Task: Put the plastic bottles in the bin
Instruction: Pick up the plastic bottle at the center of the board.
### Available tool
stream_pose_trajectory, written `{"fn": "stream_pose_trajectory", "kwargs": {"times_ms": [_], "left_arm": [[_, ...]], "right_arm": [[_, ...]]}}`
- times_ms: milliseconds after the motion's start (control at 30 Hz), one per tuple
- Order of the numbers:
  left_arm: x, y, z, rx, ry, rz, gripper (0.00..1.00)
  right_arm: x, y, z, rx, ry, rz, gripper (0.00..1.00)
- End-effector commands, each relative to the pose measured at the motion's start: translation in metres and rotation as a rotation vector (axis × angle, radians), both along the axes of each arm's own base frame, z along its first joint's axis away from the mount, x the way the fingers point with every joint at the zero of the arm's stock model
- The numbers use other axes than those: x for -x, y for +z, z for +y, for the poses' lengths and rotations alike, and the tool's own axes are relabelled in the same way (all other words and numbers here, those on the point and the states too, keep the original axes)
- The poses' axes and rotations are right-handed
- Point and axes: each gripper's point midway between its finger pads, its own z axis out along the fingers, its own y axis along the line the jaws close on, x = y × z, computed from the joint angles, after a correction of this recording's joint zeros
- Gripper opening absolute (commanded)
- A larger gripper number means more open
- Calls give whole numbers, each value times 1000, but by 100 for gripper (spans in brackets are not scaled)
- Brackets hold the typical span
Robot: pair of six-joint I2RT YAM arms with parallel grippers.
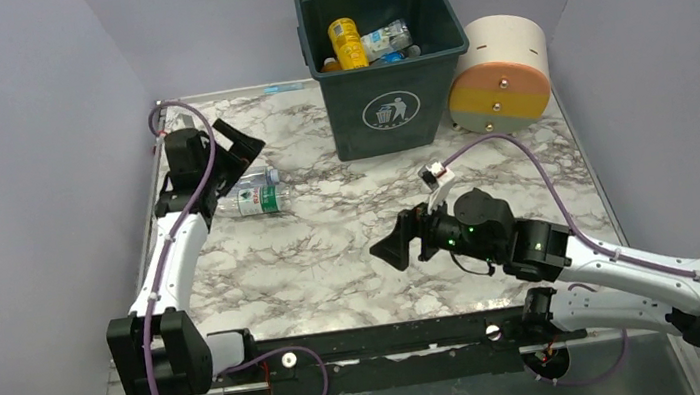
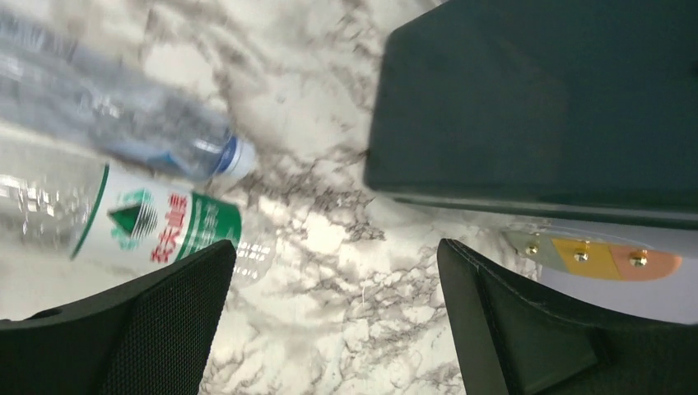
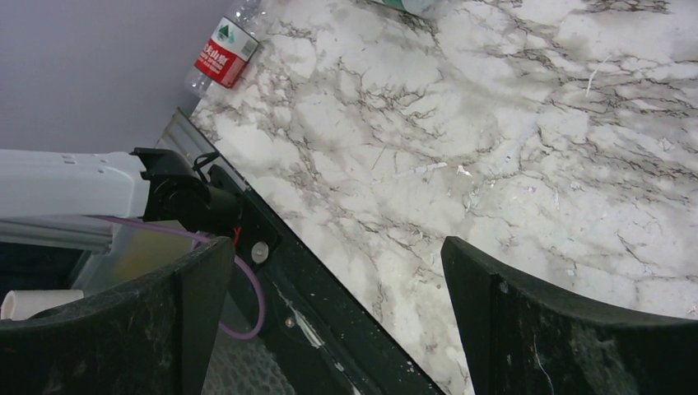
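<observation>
Next, the left gripper moves down and back to the green-labelled bottle, which lies below and back, and turns to straddle its clear body (image 1: 229, 207) (image 2: 41, 191) beside the label.
The dark green bin (image 1: 388, 92) stands at the back of the table and holds a yellow-orange bottle (image 1: 346, 43) and clear bottles (image 1: 386, 39). Two clear plastic bottles lie side by side at the left: a green-labelled one (image 1: 259, 203) (image 2: 140, 222) and a blue-capped one (image 1: 256, 179) (image 2: 132, 127). My left gripper (image 1: 239, 166) (image 2: 336, 251) hovers open just beside them, with the bin's wall (image 2: 535, 99) ahead. A red-labelled bottle (image 3: 226, 51) lies at the table's left edge by the wall. My right gripper (image 1: 396, 239) (image 3: 336, 247) is open and holds nothing, over mid-table.
A cream-and-orange cylinder (image 1: 499, 73) (image 2: 593, 255) lies right of the bin. Grey walls close in the table on three sides. The black base rail (image 1: 394, 338) (image 3: 329, 304) runs along the near edge, with the left arm's white link (image 3: 74, 185) beside it.
</observation>
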Motion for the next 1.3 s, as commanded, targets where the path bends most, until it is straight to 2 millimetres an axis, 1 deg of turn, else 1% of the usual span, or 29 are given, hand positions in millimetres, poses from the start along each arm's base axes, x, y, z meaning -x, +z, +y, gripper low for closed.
{"fn": "stream_pose_trajectory", "kwargs": {"times_ms": [0,67,167,333,467,633,767,967,1067,1267], "left_arm": [[12,-25,12,119,168,72,99],[18,-38,18,137,233,104,99],[24,-50,31,148,327,135,99],[28,-63,47,186,447,193,99],[26,-71,54,236,504,230,99],[30,-92,61,314,613,340,99],[31,-112,60,372,677,445,99],[28,-137,52,404,685,569,99],[28,-144,53,398,692,588,99],[30,-149,56,384,709,596,98]], "right_arm": [[5,-9,9,6,42,20,100],[7,-11,10,5,52,28,100],[9,-13,9,8,60,30,99],[11,-19,6,32,67,32,100],[11,-20,5,32,65,30,100],[12,-20,3,23,62,35,100],[13,-23,-1,26,54,39,100],[12,-28,-7,34,36,42,99],[12,-30,-7,36,33,43,100],[11,-34,-4,41,35,45,100]]}}
